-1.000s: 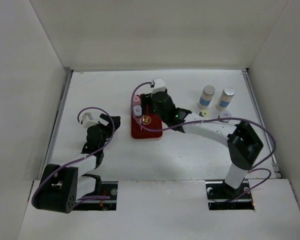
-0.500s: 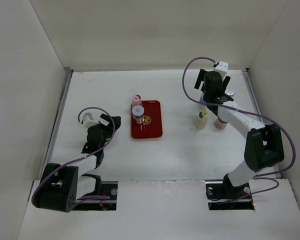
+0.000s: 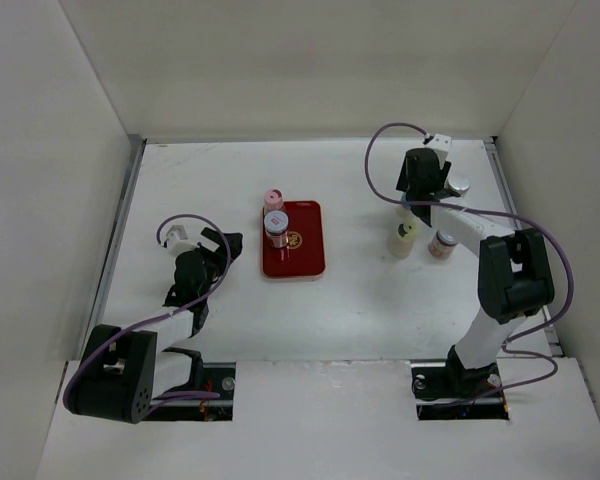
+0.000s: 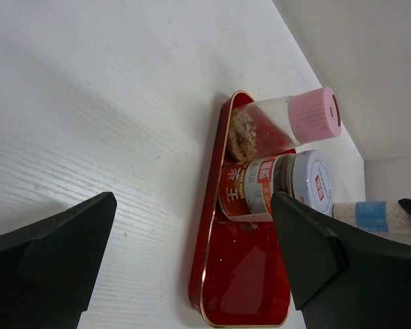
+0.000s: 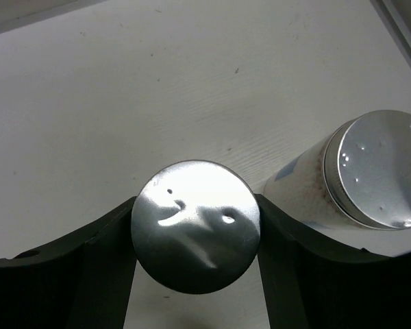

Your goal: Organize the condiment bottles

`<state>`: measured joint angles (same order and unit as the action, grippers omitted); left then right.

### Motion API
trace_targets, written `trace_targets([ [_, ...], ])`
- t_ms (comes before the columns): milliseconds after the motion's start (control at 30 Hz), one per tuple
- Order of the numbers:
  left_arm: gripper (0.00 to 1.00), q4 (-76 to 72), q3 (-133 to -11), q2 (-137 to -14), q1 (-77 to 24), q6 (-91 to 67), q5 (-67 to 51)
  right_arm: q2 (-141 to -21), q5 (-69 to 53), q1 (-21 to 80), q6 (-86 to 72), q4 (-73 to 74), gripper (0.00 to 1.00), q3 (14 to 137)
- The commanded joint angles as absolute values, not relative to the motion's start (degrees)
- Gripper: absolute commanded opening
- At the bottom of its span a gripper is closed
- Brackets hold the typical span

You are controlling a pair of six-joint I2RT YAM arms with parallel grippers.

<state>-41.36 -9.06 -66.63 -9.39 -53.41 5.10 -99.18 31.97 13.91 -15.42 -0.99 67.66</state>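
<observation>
My right gripper moves back and across onto the tray's near corner (image 3: 274, 264) by the red-labelled bottle next, as that corner lies to its left in the top view.
My right gripper (image 3: 418, 190) stands at the back right, its jaws closed against both sides of a silver-capped condiment bottle (image 5: 195, 226) seen from above. A second silver-capped bottle with a blue band (image 5: 370, 171) stands just to its right, also in the top view (image 3: 458, 186). A yellow-green-capped bottle (image 3: 404, 238) and a pinkish bottle (image 3: 442, 243) stand nearer. A pink-capped bottle (image 3: 273, 198) and a silver-capped, red-labelled one (image 3: 276, 225) stand on the red tray (image 3: 305, 255). My left gripper (image 3: 212, 245) is open and empty, left of the tray.
The left wrist view shows the tray (image 4: 240, 288) with both bottles at its far end and its near half bare red. White walls enclose the table; the right wall's metal rail (image 3: 500, 170) runs close to the right gripper.
My right arm left the tray, where the red-labelled bottle now stands, swung to the back right and settled over the silver-capped bottle. The left arm has not moved.
</observation>
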Motion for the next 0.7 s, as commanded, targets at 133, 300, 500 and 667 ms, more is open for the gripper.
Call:
trace_targets([
  [133, 1.0, -44.3, -9.58, -67.06, -9.01, -53.7, 4.31, -89.23, 31.12, 18.22, -13.1, -19.49, 0.56, 63.47],
  [300, 1.0, -44.3, -9.4, -66.88, -9.1, -53.53, 5.19, -84.82, 28.04, 27.8, -13.09, -20.57, 0.56, 60.74],
  [500, 1.0, -44.56, -9.67, -67.32, -9.45, -53.53, 5.27, -89.55, 25.58, 40.72, -15.64, -16.7, 0.56, 62.48],
  [667, 1.0, -45.17, -9.67, -67.68, -9.18, -53.79, 4.13, -93.16, 24.17, 47.76, -16.26, -15.73, 0.56, 65.82],
])
